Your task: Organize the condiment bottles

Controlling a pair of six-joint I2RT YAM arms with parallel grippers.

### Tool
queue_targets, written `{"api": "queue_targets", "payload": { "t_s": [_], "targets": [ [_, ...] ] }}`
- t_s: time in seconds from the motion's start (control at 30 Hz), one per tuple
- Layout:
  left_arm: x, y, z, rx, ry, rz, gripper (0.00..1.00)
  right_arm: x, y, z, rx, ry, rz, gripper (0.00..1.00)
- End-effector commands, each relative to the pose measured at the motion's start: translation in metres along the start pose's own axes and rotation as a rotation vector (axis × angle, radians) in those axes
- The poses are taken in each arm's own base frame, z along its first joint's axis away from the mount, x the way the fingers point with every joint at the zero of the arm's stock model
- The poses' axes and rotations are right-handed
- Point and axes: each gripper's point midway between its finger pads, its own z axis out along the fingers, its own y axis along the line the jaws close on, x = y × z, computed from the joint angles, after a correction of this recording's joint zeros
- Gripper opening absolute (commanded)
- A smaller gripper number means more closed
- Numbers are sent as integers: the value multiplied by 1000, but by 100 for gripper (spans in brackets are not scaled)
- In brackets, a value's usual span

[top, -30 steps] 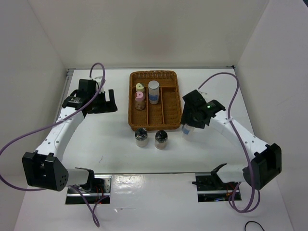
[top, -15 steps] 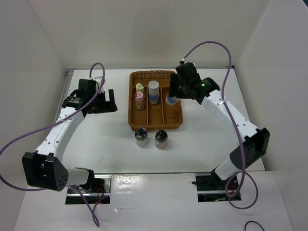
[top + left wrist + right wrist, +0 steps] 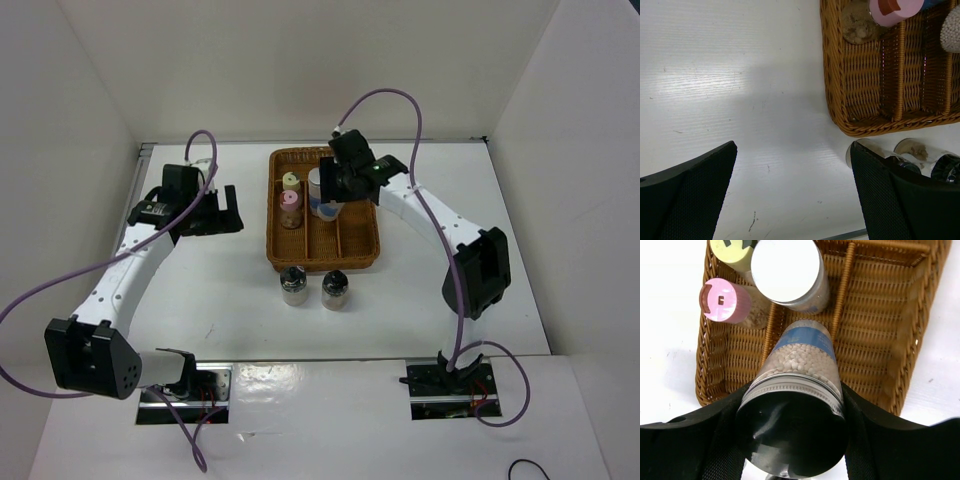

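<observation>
I should lower my right gripper and release the held jar in the free part of the tray's middle section, on the near side of the other grey-capped jar (image 3: 315, 178).
My right gripper (image 3: 334, 188) (image 3: 792, 405) is shut on a grey-capped, blue-labelled jar (image 3: 799, 365) of white pellets, held upright over the middle compartment of the wicker tray (image 3: 357, 236). Just beyond it stands the other grey-capped jar (image 3: 786, 271) (image 3: 315, 178). The yellow-capped jar (image 3: 290, 181) and the pink-capped jar (image 3: 289, 201) stand in the tray's left compartment. Two black-capped jars (image 3: 293, 284) (image 3: 335, 288) stand on the table in front of the tray. My left gripper (image 3: 213, 211) (image 3: 792, 150) hangs open over bare table, left of the tray, holding nothing.
White walls close in the table on the left, back and right. The tray's right compartments (image 3: 880, 330) hold nothing. In the left wrist view the tray's corner (image 3: 865, 90) and the two black-capped jars (image 3: 875, 152) sit close to the right finger.
The right arm carried the blue-labelled jar from the table right of the tray up and leftward, over the tray to its middle compartment. The left arm stayed still.
</observation>
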Motion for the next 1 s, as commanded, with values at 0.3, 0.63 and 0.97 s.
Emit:
{"api": "queue_targets", "payload": {
  "t_s": [0.3,0.63,0.97],
  "targets": [
    [-7,1,-5,-4,-45,-4,100,-17,32,35,-49,-66,-45,42],
    [-4,1,0,1,-25,-6,100,0,25,55,-11,-29,-52,48],
    [-5,0,-2,3,-34,-14,100,15,23,67,4,-4,-64,64]
  ]
}}
